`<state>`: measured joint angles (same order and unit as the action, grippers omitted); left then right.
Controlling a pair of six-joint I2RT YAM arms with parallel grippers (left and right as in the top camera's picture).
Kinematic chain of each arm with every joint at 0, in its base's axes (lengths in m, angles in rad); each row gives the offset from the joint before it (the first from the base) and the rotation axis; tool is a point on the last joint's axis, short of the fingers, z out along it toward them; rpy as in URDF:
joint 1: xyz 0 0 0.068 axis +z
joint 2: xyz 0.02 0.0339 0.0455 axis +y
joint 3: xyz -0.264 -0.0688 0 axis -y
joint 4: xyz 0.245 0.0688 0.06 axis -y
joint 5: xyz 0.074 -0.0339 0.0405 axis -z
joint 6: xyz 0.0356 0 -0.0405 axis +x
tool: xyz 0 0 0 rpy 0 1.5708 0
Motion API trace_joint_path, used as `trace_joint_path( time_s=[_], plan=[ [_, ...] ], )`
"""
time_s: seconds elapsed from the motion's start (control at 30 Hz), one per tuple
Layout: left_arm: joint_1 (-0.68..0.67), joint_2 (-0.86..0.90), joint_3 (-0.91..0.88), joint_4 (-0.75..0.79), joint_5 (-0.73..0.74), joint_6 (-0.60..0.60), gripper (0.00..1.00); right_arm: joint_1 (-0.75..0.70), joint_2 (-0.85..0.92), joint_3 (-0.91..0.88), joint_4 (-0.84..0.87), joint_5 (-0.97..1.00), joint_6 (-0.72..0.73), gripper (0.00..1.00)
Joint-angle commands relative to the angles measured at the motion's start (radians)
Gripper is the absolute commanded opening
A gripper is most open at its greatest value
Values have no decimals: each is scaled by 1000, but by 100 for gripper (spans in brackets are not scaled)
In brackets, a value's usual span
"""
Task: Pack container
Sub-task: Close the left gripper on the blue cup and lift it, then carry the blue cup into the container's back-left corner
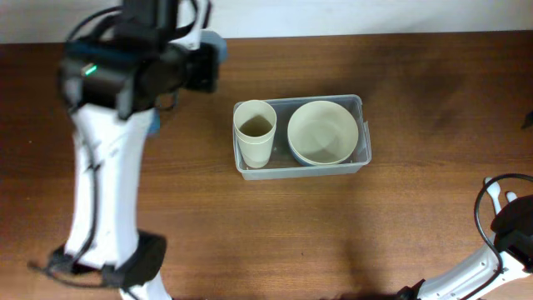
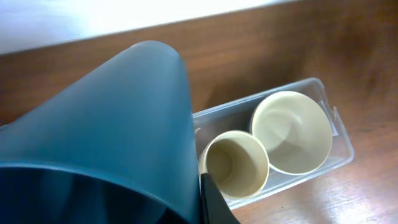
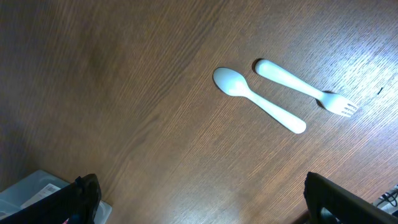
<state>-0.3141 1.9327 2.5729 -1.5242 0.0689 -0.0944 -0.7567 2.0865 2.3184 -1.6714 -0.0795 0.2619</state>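
Note:
The left gripper moves the blue cup down into the container's far side next, since an open gap shows beside the cream cup (image 1: 255, 132).
The clear plastic container (image 1: 363, 155) sits mid-table and holds an upright cream cup (image 1: 255, 132) on its left and a cream bowl (image 1: 323, 132) on its right. In the left wrist view the container (image 2: 339, 134) lies below, with the cream cup (image 2: 236, 165) and bowl (image 2: 291, 130) inside. My left gripper (image 2: 202, 199) is shut on the wall of a blue cup (image 2: 118, 124), held in the air up and left of the container. A dark finger (image 2: 214, 202) presses its outer side. My right gripper (image 3: 199, 199) stands wide open over bare table.
A white plastic spoon (image 3: 258, 99) and a white fork (image 3: 305, 87) lie side by side on the wood ahead of the right gripper. A corner of the container (image 3: 31, 193) shows at that view's lower left. The right arm (image 1: 508, 233) is at the table's lower right.

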Motion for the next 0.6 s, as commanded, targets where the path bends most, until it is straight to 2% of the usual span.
trace_joint_path(
  time_s=[0.0, 0.23, 0.57],
  plan=[
    [-13, 79, -3, 0, 69, -5, 2, 4, -2, -3, 3, -6, 9, 99],
    [-13, 134, -3, -32, 164, 22, 1, 4, -2, -3, 3, -6, 9, 99],
    [-13, 171, -3, -148, 183, 45, 2, 4, -2, -3, 3, -6, 9, 99]
  ],
)
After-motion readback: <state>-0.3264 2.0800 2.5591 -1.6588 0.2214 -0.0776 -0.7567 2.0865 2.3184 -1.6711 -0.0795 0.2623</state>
